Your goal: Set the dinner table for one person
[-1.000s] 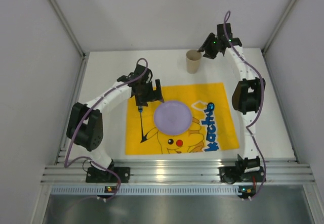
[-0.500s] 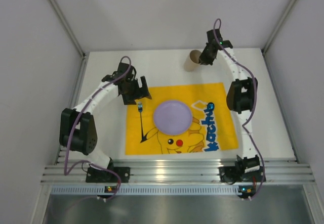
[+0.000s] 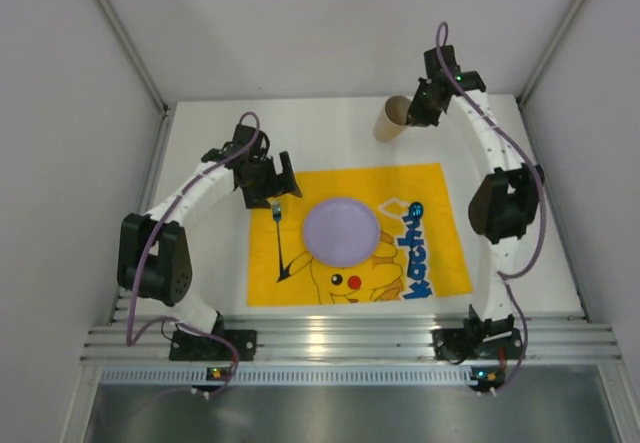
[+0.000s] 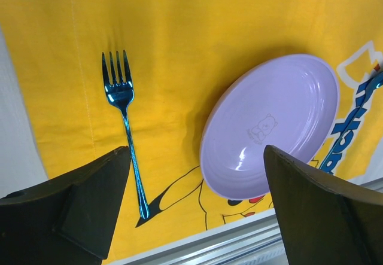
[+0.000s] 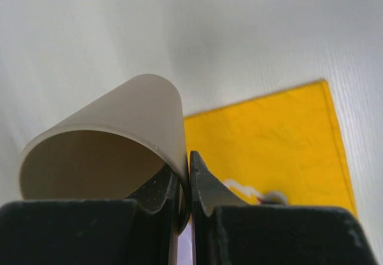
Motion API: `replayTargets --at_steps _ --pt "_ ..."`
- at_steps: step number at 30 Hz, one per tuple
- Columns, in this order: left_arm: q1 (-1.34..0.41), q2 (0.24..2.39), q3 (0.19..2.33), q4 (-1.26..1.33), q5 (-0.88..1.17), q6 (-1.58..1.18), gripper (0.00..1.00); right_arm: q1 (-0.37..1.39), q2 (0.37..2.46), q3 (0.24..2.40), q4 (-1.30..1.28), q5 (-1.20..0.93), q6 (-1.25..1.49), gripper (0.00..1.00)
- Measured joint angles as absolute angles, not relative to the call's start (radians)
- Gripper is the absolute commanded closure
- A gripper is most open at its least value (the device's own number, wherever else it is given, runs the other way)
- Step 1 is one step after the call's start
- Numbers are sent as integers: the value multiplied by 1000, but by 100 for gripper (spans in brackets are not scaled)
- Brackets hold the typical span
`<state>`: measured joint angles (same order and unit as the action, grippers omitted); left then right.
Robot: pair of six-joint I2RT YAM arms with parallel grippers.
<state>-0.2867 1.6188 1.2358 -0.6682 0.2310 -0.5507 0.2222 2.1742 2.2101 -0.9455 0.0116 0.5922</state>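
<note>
The back part of the mat beyond the plate is clear. My right gripper should next move the cup back and down to that spot and let go of it.
A tan paper cup is tilted at the back of the white dinner table. My right gripper is shut on its rim wall, one finger inside and one outside; the right wrist view shows the cup pinched in the gripper. A purple plate sits mid-mat, and a blue fork lies on the mat to its left. My left gripper is open and empty above the mat's back left corner; its wrist view shows the fork and the plate between the fingers.
The yellow cartoon-printed mat covers the table's middle and front. White walls enclose the table on three sides. An aluminium rail runs along the near edge by the arm bases.
My left gripper pulled back left away from the fork, then stayed still. My right gripper closed on the cup's rim; the cup is now tilted and shifted slightly right.
</note>
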Motion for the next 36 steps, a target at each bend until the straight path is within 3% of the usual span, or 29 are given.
replayTargets --at_steps 4,8,13,22,25,36 --pt "-287 1619 1236 -667 218 -551 2 250 1914 1988 -964 54 556 100" --pt "-287 1618 1236 -667 208 -551 2 294 1797 1818 -960 68 544 100" --pt "-287 1592 1236 -669 192 -551 2 320 1869 1717 -951 76 542 100" --pt "-287 1527 1240 -686 162 -550 2 325 2031 1855 -990 168 532 99" --pt "-287 1510 1240 -692 152 -550 2 325 2037 1867 -1000 177 530 78" --pt "-287 1501 1240 -701 141 -551 2 365 2043 1867 -1051 182 514 42"
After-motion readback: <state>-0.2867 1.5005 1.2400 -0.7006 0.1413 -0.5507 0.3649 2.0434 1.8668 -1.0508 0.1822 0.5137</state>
